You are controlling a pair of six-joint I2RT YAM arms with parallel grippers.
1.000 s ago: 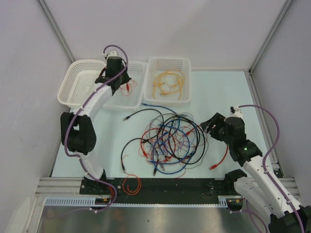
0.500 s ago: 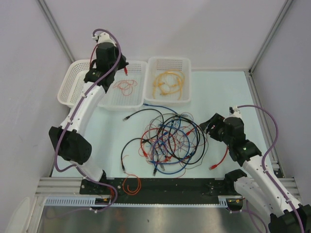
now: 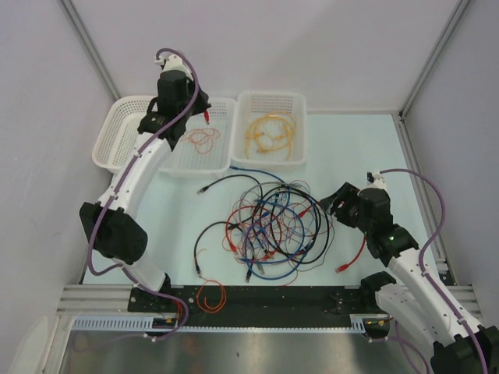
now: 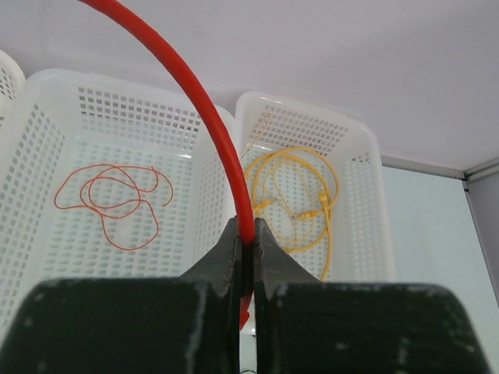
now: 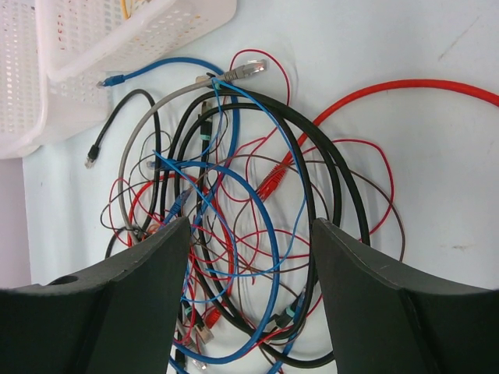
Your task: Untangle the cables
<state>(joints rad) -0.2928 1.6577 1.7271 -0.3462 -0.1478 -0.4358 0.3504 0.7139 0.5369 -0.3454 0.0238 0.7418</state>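
Observation:
I need to lower my left gripper toward the bottom of the middle basket (image 3: 210,162) (image 4: 129,206) next and let go of the thick red cable, because that basket already holds a thin red wire.
The cables (image 3: 273,226) lie in a tangle of red, blue and black loops mid-table, also in the right wrist view (image 5: 234,195). My left gripper (image 3: 204,115) hangs above the back edge of the middle basket (image 3: 210,162). In its wrist view the left gripper (image 4: 246,234) is shut on a thick red cable (image 4: 204,109) that arcs up and out of frame. My right gripper (image 3: 334,204) is open just right of the tangle. Seen from the right wrist, that gripper (image 5: 251,226) has nothing between its fingers and the loops lie below it.
Three white baskets stand at the back: left one (image 3: 125,132), middle one holding a thin red wire (image 3: 201,140), right one (image 3: 274,160) holding yellow cables (image 3: 269,134). A red cable (image 3: 357,251) lies by the right arm. An orange cable (image 3: 210,296) lies at the near edge.
My left gripper has risen from inside the middle basket toward the back, still shut on the red cable; the thin red wire now lies uncovered in the basket. The right arm has barely moved.

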